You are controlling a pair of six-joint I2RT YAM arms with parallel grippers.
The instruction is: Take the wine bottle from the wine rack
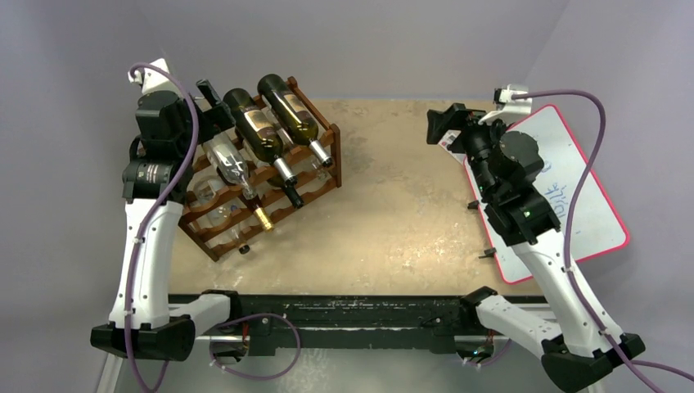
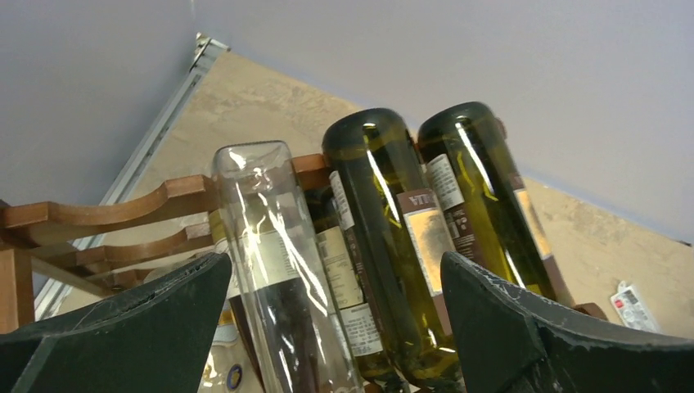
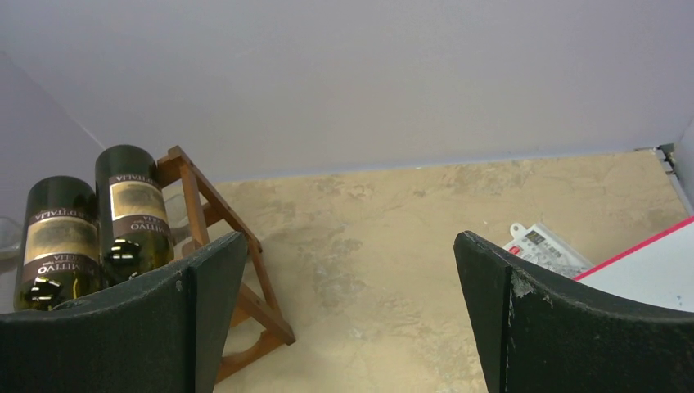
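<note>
My left gripper moves down over the clear bottle's body (image 1: 223, 155) (image 2: 278, 246) next, turning to line up with it, as it lies below the open fingers, slanted.
The dark reddish-brown wine rack (image 1: 219, 235) stands at the table's back left and holds several bottles lying with their necks toward the table's middle. Two dark green bottles (image 1: 260, 131) (image 1: 293, 115) lie on its top tier, with a clear bottle (image 1: 229, 164) beside them. My left gripper (image 1: 214, 102) is open and empty behind the bottles' bases. In the left wrist view (image 2: 335, 327) its jaws stand wide apart, with the clear bottle (image 2: 270, 270) and a green bottle (image 2: 393, 229) between them and touching neither. My right gripper (image 1: 442, 127) is open and empty above the table's back right, also seen in the right wrist view (image 3: 350, 311).
A white board with a red edge (image 1: 573, 188) lies at the right under the right arm. A small white device (image 3: 544, 250) lies on the table near it. Lower tiers hold more bottles, one with a gold foil neck (image 1: 260, 217). Grey walls close the back and sides.
</note>
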